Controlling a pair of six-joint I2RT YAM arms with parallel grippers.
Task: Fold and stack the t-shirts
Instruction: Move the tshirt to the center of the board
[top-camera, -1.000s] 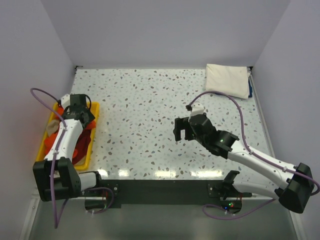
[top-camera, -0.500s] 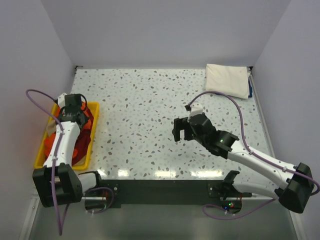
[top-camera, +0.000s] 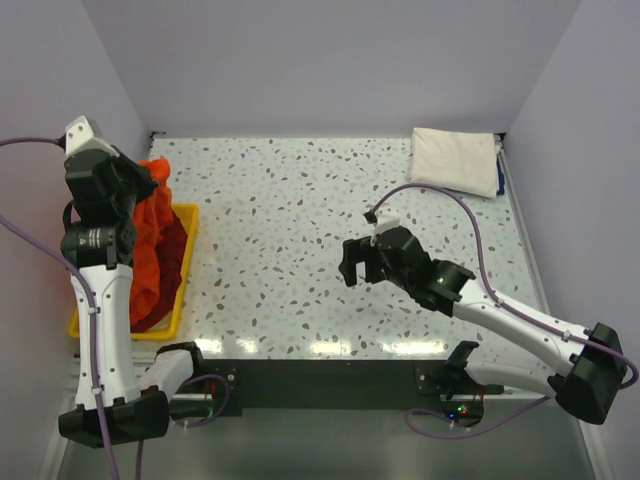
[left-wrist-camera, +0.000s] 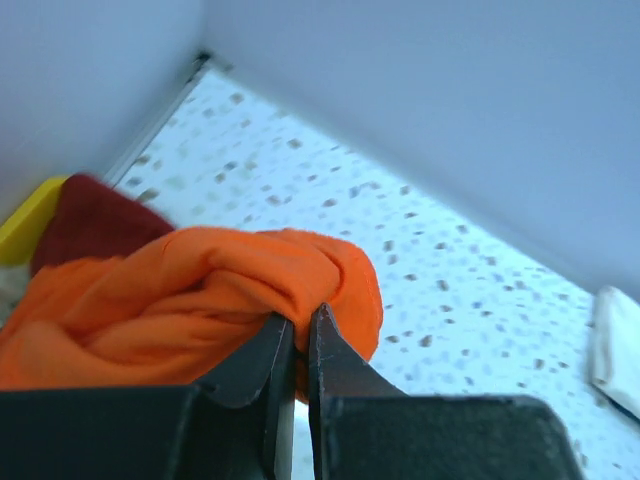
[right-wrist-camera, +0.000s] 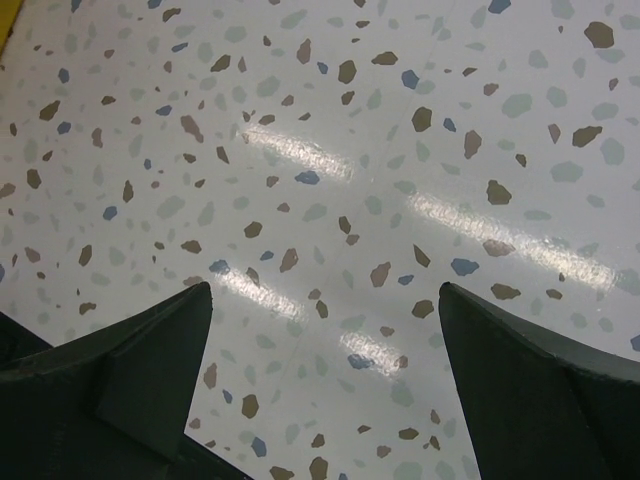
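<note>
My left gripper rises and swings toward my right gripper next, then brings the orange t-shirt down over the empty spot in the middle of the table.
My left gripper (left-wrist-camera: 301, 318) is shut on a bunched fold of the bright orange t-shirt (left-wrist-camera: 190, 290), raised high above the yellow tray (top-camera: 186, 268). From the top the orange t-shirt (top-camera: 150, 225) hangs from my left gripper (top-camera: 148, 178) down into the tray, over a dark red t-shirt (top-camera: 170, 250); that dark red t-shirt (left-wrist-camera: 85, 220) also shows behind the orange one at the wrist. A folded cream-white t-shirt (top-camera: 456, 160) lies at the far right corner. Over the middle of the table my right gripper (top-camera: 352, 262) stands open above bare terrazzo (right-wrist-camera: 330, 290), holding nothing.
The yellow tray runs along the table's left edge, close to the left wall. White walls close the table on three sides. A purple cable (top-camera: 440, 195) loops over the right arm. The folded cream-white t-shirt (left-wrist-camera: 615, 345) shows at the left wrist view's right edge.
My left gripper has shut on the orange t-shirt in the tray and risen high, drawing the cloth up out of the tray. The right arm has shifted slightly left, still open.
</note>
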